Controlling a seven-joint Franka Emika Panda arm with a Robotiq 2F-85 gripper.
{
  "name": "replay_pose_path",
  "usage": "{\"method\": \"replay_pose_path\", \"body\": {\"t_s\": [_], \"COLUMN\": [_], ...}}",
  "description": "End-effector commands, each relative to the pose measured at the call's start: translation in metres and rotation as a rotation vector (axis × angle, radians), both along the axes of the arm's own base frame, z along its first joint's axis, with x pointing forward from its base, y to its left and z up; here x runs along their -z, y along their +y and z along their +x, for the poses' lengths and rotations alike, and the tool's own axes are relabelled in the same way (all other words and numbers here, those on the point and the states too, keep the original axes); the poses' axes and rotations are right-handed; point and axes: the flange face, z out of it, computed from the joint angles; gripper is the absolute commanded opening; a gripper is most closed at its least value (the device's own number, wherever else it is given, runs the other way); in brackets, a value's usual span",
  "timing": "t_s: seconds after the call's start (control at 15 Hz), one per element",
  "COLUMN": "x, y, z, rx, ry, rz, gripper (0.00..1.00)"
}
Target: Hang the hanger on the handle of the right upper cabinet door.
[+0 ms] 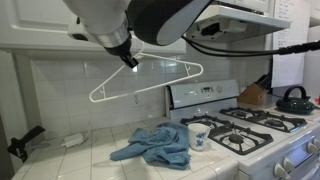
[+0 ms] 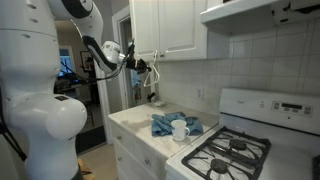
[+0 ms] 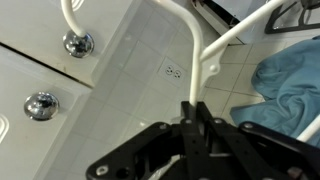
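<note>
The gripper eases outward next to seat the hook on the chrome knob (image 3: 79, 44) beside the hook, then releases the hanger, since the knob lies outward of it.
A white plastic hanger (image 1: 150, 80) hangs in the air, held by my gripper (image 1: 131, 60), which is shut on its top bar. In the wrist view the hanger's white rod (image 3: 195, 55) runs up from between my closed fingers (image 3: 193, 112), and its hook (image 3: 72, 15) curves near two round chrome cabinet knobs (image 3: 78, 44) (image 3: 41, 105). In an exterior view my gripper (image 2: 138, 66) holds the hanger (image 2: 152, 80) just below the white upper cabinet doors (image 2: 170, 28).
A blue cloth (image 1: 155, 145) and a white mug (image 1: 198, 135) lie on the tiled counter (image 1: 80, 155). A white gas stove (image 1: 250, 125) stands beside them with a kettle (image 1: 293, 98). A range hood (image 2: 255, 10) hangs over the stove.
</note>
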Motion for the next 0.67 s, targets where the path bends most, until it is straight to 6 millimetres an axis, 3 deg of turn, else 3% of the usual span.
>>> {"method": "replay_pose_path", "body": {"t_s": [0.0, 0.07, 0.6], "x": [-0.001, -0.001, -0.005], "y": [0.001, 0.001, -0.019], "z": [0.000, 0.000, 0.012], "rx": [0.001, 0.001, -0.030], "ry": [0.000, 0.000, -0.030], "rz": [0.000, 0.000, -0.029], "gripper": [0.08, 0.02, 0.02]}}
